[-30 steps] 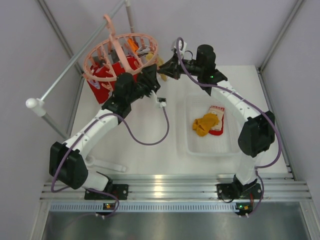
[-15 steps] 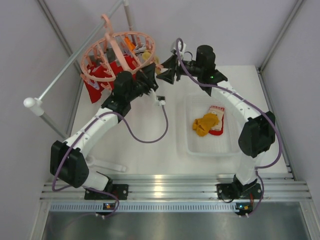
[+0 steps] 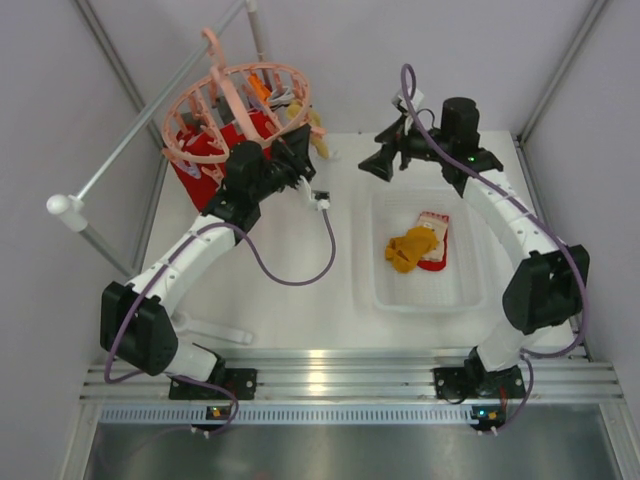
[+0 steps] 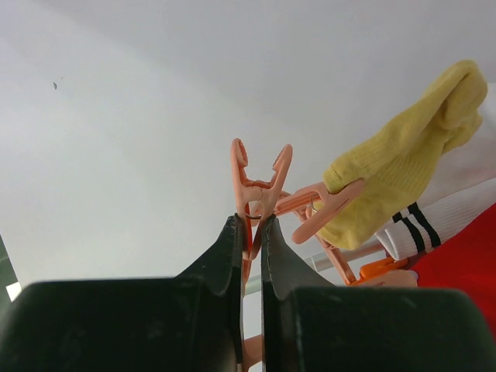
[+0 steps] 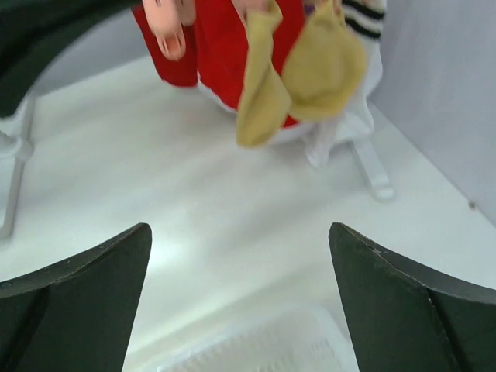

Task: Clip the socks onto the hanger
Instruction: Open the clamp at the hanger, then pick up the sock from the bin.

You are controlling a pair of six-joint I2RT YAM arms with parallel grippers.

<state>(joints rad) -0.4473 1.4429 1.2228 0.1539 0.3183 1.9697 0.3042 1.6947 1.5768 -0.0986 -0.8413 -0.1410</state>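
Observation:
My right gripper moves back and down into the tray next, tilting downward onto the mustard-yellow sock's fold, because that sock still lies there unclipped.
The salmon-pink hanger (image 3: pixel 236 105) hangs at the back left, with red socks (image 3: pixel 215 150) under its rings. My left gripper (image 3: pixel 298 160) reaches up to its right rim and is shut on a pink clip peg (image 4: pixel 260 178). The neighbouring peg (image 4: pixel 322 205) holds a mustard-yellow sock (image 4: pixel 403 159), with a red sock (image 4: pixel 461 260) behind it. My right gripper (image 3: pixel 381 162) stands open and empty to the right of the hanger, and its wrist view shows the hanging yellow sock (image 5: pixel 306 70) ahead of it. Another yellow sock (image 3: pixel 409 248) and a red sock (image 3: pixel 434 250) lie in the tray.
A clear plastic tray (image 3: pixel 380 285) sits on the white table right of centre, below the right arm. A grey metal rail (image 3: pixel 150 125) with a white knob (image 3: pixel 62 208) runs along the left. Grey walls close in both sides. A white striped sock (image 4: pixel 415 225) hangs by the red one.
My right gripper opened, let go of the yellow sock and pulled back to the right. My left gripper closed on the clip peg. The hanger swung slightly.

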